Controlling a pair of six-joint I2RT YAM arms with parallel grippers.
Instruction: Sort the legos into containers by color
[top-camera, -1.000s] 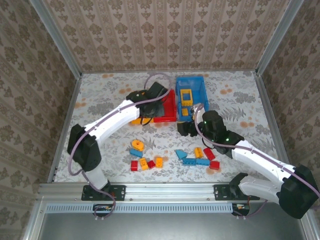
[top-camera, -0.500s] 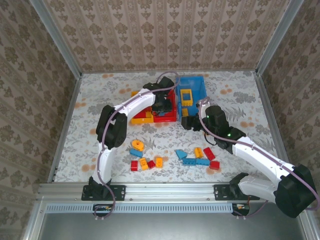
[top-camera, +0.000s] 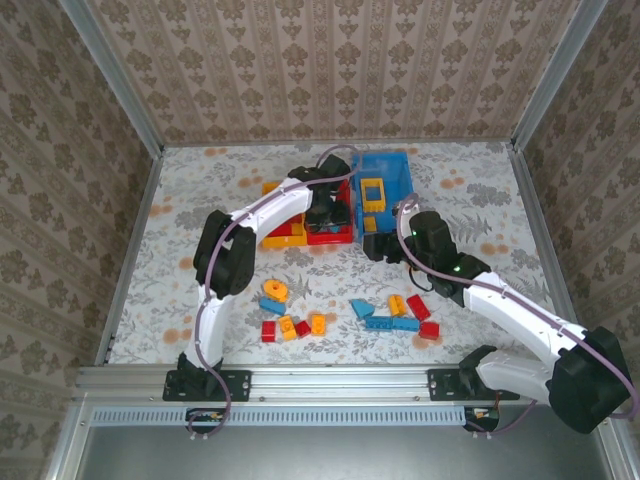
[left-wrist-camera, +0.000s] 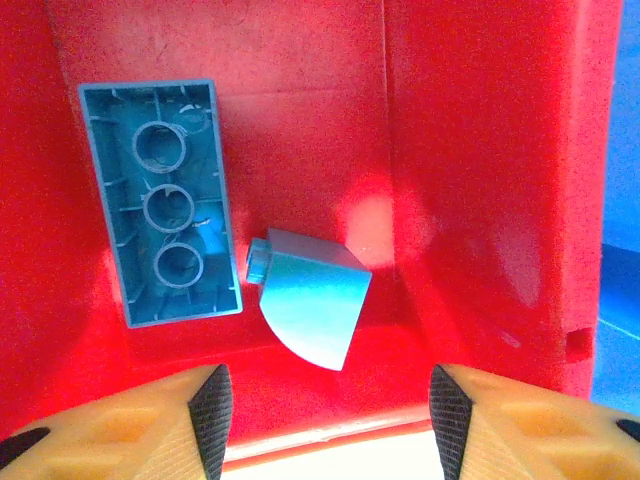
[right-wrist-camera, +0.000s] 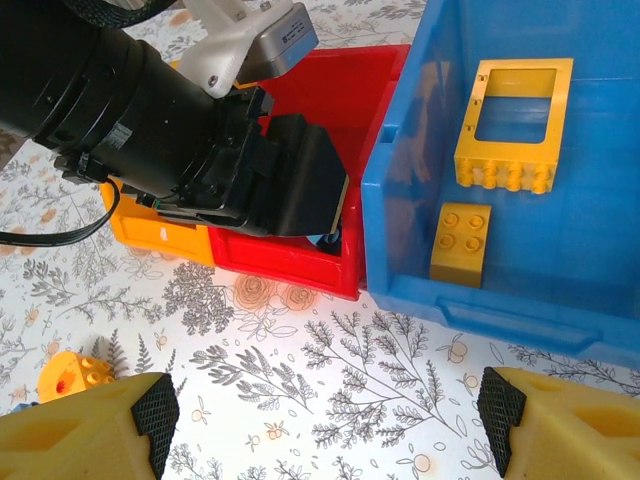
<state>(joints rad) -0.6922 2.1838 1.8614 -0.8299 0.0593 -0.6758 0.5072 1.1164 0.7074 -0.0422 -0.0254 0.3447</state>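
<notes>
My right gripper moves back and down over the yellow lego (top-camera: 397, 305) beside the blue pair next.
My left gripper (top-camera: 325, 210) hangs open inside the red container (top-camera: 330, 238). Nothing sits between its fingers (left-wrist-camera: 210, 410). On the red container's floor (left-wrist-camera: 300, 120), just ahead of the fingertips, lie two blue legos: an upside-down long brick (left-wrist-camera: 160, 200) and a curved piece (left-wrist-camera: 310, 305). My right gripper (right-wrist-camera: 328, 420) is open and empty over the table, just in front of the red container (right-wrist-camera: 290, 262) and the blue container (right-wrist-camera: 470, 300). The blue container holds a yellow frame (right-wrist-camera: 513, 120) and a yellow brick (right-wrist-camera: 462, 240). The yellow container (right-wrist-camera: 160, 235) is left of the red one.
Loose legos lie on the table toward the near side: an orange one (top-camera: 275, 291), blue (top-camera: 270, 305), red (top-camera: 268, 330), a blue pair (top-camera: 392, 323), yellow (top-camera: 397, 304) and red (top-camera: 418, 308). The left arm's black wrist (right-wrist-camera: 150, 110) overhangs the red container.
The left arm has lowered its gripper from above the red container to its inside. The right gripper has moved a little farther back, toward the containers.
</notes>
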